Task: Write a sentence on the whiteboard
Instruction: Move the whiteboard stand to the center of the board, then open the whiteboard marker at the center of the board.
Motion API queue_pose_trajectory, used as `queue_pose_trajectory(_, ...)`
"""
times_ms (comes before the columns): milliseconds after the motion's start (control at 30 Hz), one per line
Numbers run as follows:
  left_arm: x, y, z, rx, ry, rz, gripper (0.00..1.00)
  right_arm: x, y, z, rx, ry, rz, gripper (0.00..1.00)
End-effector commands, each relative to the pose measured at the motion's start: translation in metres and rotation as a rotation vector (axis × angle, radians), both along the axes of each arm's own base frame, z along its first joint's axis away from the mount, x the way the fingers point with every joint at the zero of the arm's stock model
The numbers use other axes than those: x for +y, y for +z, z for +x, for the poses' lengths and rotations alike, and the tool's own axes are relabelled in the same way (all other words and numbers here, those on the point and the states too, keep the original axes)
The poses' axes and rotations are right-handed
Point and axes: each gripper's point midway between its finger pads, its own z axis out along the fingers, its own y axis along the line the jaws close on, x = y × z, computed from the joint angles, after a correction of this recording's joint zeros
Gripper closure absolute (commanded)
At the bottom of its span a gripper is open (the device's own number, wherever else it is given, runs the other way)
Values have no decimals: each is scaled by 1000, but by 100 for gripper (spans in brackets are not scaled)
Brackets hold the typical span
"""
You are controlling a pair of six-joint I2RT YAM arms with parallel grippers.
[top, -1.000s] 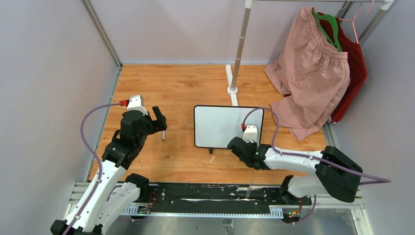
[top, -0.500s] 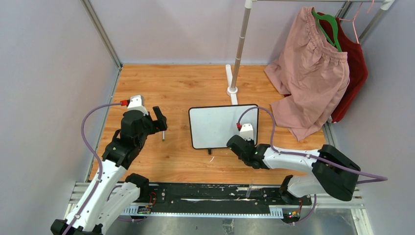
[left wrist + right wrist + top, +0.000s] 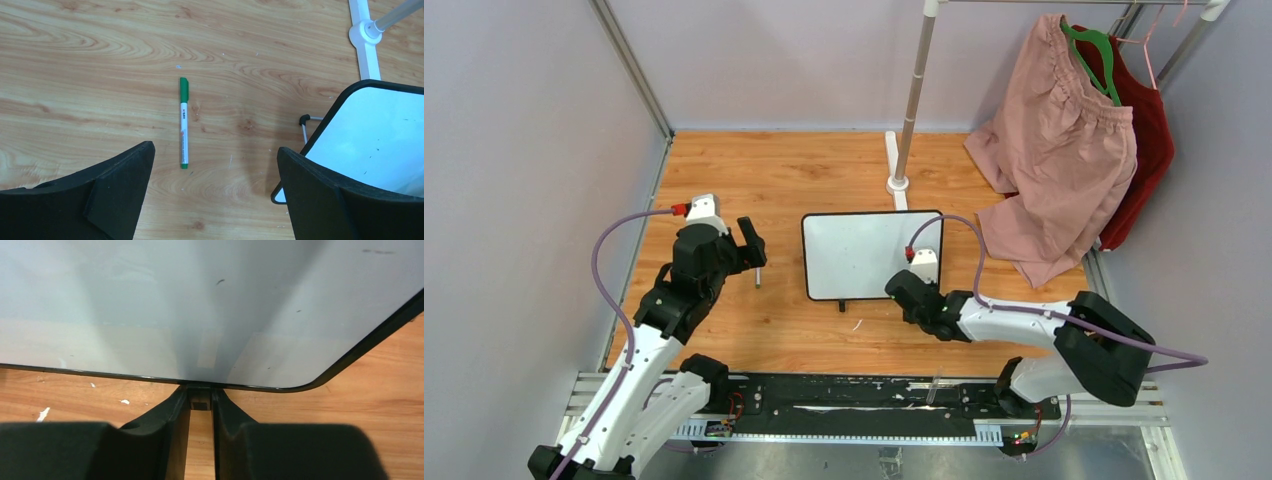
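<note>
I will lower my open left gripper onto the marker's white body (image 3: pixel 184 107) beside the green cap next and close it, since the marker lies lengthwise between its fingers.
The whiteboard (image 3: pixel 864 252) is a small white board in a thin black frame, lying at the table's middle; its face (image 3: pixel 200 305) carries only faint specks, and no sentence shows on it. My right gripper (image 3: pixel 902 291) is at the board's near right edge, its jaws (image 3: pixel 200 396) shut on a small black foot under the frame. A green-capped marker (image 3: pixel 184 122) lies on the wood left of the board (image 3: pixel 380 135). My left gripper (image 3: pixel 215 150) hangs open above the marker (image 3: pixel 757 277), holding nothing.
A clothes rack's pole and white base (image 3: pixel 896 165) stand just behind the board. Pink shorts (image 3: pixel 1054 160) and a red garment (image 3: pixel 1149 150) hang at the back right. Grey walls close in the left, back and right. The board's other foot (image 3: pixel 841 305) points toward me.
The whiteboard has slid left across the table with my right gripper holding it. The left arm and the marker have not moved.
</note>
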Motion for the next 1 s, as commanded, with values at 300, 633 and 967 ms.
queue_pose_trajectory(300, 3, -4, 1, 0, 17, 9, 1, -6, 22, -19, 57, -23, 90, 47)
queue_pose_trajectory(633, 24, -33, 5, 71, 137, 87, 0, -6, 88, -54, -30, 261, 200, 42)
queue_pose_trajectory(967, 7, -83, 26, 350, 49, 103, 0, -3, 146, -69, -246, 420, 428, 44)
